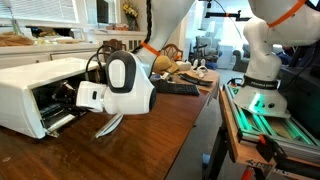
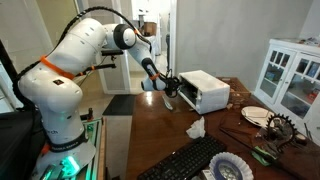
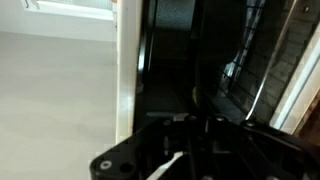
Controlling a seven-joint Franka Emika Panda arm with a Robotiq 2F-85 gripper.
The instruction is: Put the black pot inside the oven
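My gripper should go down toward the oven's wire rack (image 1: 63, 120), below it and to its right in the wrist view, and release the black pot.
The white oven (image 1: 35, 88) stands on the wooden table with its front door open; it also shows in an exterior view (image 2: 208, 92). My gripper (image 1: 72, 98) reaches into the oven's dark opening, and its fingers can be seen there in the first exterior view (image 2: 168, 88). In the wrist view the gripper (image 3: 185, 125) is a dark shape against the dark interior, with the oven's white frame (image 3: 125, 70) at left and the wire rack (image 3: 255, 60) at right. I cannot make out the black pot as a separate thing. I cannot tell whether the jaws hold anything.
A black keyboard (image 2: 190, 160) lies on the table near a crumpled white paper (image 2: 195, 128). A plate (image 2: 256, 115) and a white glass-door cabinet (image 2: 292, 72) stand farther off. The keyboard also shows behind my wrist (image 1: 176, 88).
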